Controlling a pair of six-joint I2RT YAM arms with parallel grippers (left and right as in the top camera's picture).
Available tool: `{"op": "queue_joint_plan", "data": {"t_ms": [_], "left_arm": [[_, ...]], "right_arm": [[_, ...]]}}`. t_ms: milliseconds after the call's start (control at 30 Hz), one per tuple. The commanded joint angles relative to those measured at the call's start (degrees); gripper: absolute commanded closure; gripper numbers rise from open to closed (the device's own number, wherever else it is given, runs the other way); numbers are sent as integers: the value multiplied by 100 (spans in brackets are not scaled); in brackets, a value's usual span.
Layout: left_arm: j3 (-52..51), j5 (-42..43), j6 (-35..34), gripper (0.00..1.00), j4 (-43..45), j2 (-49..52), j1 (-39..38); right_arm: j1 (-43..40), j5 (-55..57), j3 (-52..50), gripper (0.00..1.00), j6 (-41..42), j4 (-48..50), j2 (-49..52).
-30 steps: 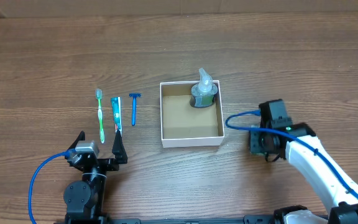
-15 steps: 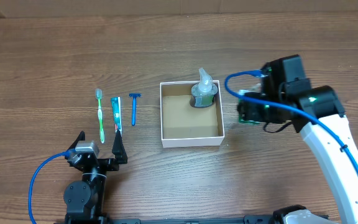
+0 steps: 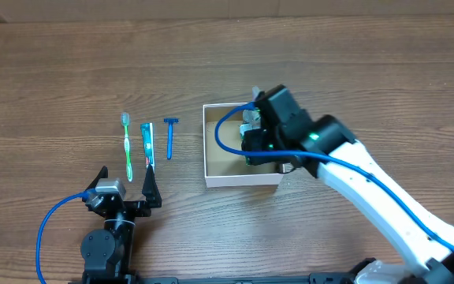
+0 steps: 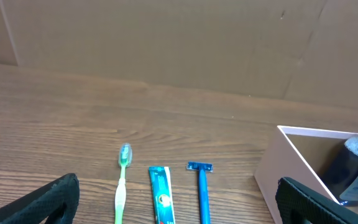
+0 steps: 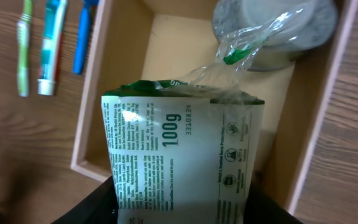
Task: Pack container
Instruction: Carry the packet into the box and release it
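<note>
My right gripper is holding the packet (image 5: 185, 149). Next it will lower the packet a little and let it drop onto the container's bottom on the near side of the grey bottle.
The container (image 3: 225, 155), a white-walled box with a brown inside, sits mid-table; it also shows in the right wrist view (image 5: 91, 126) and the left wrist view (image 4: 289, 163). A grey bottle in clear wrap (image 5: 272, 30) stands in its far right corner. My right gripper (image 3: 260, 143) is over the container, shut on a white and green packet (image 5: 185, 149) held above the box floor. My left gripper (image 3: 124, 194) is open and empty at the front left, in front of a green toothbrush (image 3: 128, 147), a toothpaste tube (image 3: 147, 143) and a blue razor (image 3: 169, 136).
The toothbrush (image 4: 122, 186), toothpaste (image 4: 161, 196) and razor (image 4: 201, 190) lie side by side on the wooden table, left of the container. A brown cardboard wall (image 4: 166, 43) stands along the table's far edge.
My right arm has swung from the table's right side leftward to above the container, carrying the packet. The left arm has not moved.
</note>
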Motion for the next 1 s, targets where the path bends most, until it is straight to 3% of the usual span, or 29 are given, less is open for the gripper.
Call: {"op": "queue_joint_plan", "data": {"t_ms": [0,300,400,467,733,967], "left_arm": [[-26,-15,-81,0,4,-61,22],[-26,-15,-81,0,4,-61,22],[-26,-15,-81,0,4,-61,22],[-26,-15,-81,0,4,-61,22],[-26,-15,-81,0,4,-61,22],[-26,-15,-81,0,4,-61,22]], "right_arm": [[22,542,157,63,70,68,319],[17,813,157,62,72,214,553],[17,813,157,53,72,219,553],[17,813,157,33,72,197,553],[17,796,197,30,70,-26,494],[-509,841,551,30,98,-745,-426]]}}
